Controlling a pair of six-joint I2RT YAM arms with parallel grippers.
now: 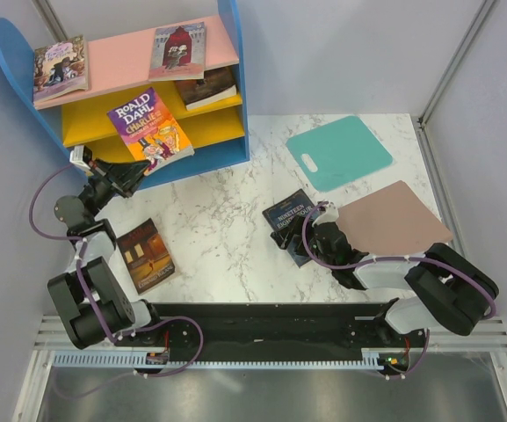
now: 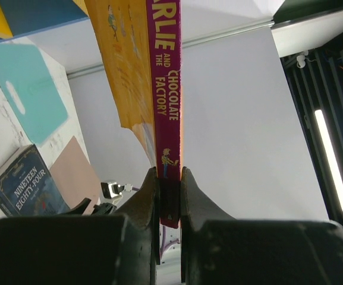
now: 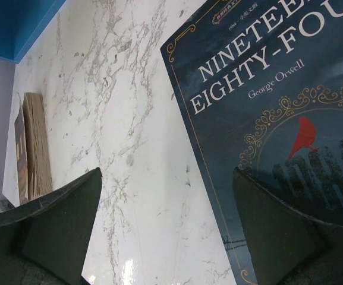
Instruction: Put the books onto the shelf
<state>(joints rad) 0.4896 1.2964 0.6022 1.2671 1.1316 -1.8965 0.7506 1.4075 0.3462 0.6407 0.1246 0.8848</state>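
The dark book is lying flat. My left gripper will move outward and to the right in the top view next and release the Roald Dahl book on top of it.
My left gripper is shut on the lower edge of the purple-yellow Roald Dahl book, holding it up in front of the shelf's yellow boards. Two books lie on the pink top board, and a dark one sits on a yellow board. My right gripper is open, low over the left edge of the navy Nineteen Eighty-Four book: one finger is above the cover, the other above bare marble. A brown-orange book lies flat near the left arm.
A teal mat with a handle hole lies at the back right of the marble table. A pinkish-brown mat lies right beside the navy book. Grey walls close in both sides.
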